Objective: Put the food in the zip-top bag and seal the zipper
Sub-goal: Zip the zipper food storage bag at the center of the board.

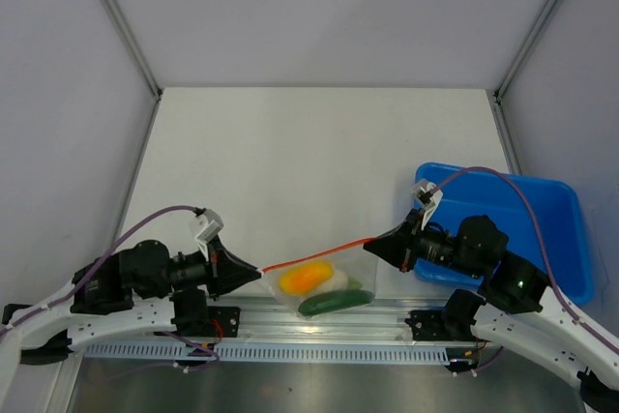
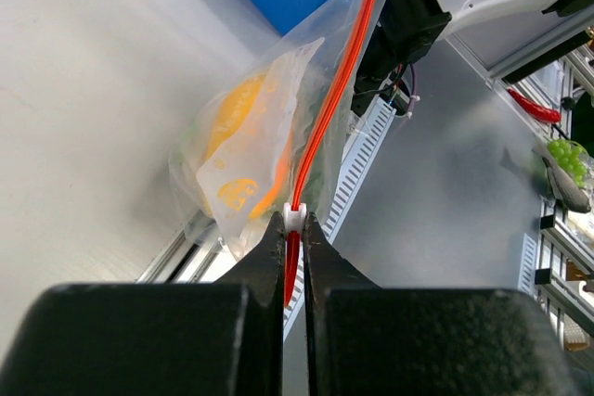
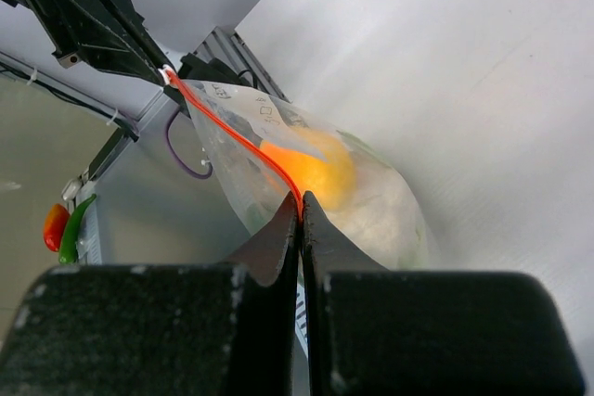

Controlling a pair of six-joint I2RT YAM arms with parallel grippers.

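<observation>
I should next move my left gripper to the left in the top view along the zipper's red tail [image 2: 291, 271] to let go of the slider [image 2: 293, 217], because that tail still sticks out past it.
The clear zip-top bag [image 1: 324, 289] hangs between both arms near the table's front edge. Inside it lies the food: a yellow-orange fruit [image 1: 307, 277], a dark green cucumber [image 1: 335, 303] and a pale leafy lump [image 1: 341, 282]. The orange-red zipper [image 1: 314, 257] is stretched taut in a line. My left gripper [image 1: 259, 273] is shut on the zipper's left end, right behind the white slider [image 2: 293, 217]. At the other end my right gripper [image 1: 368, 245] is shut on the zipper [image 3: 243, 142]. The fruit [image 3: 316, 170] shows through the plastic in the right wrist view.
A blue plastic tray [image 1: 556, 229] stands at the right, behind my right arm. An aluminium rail [image 1: 319, 321] runs along the table's front edge, just under the bag.
</observation>
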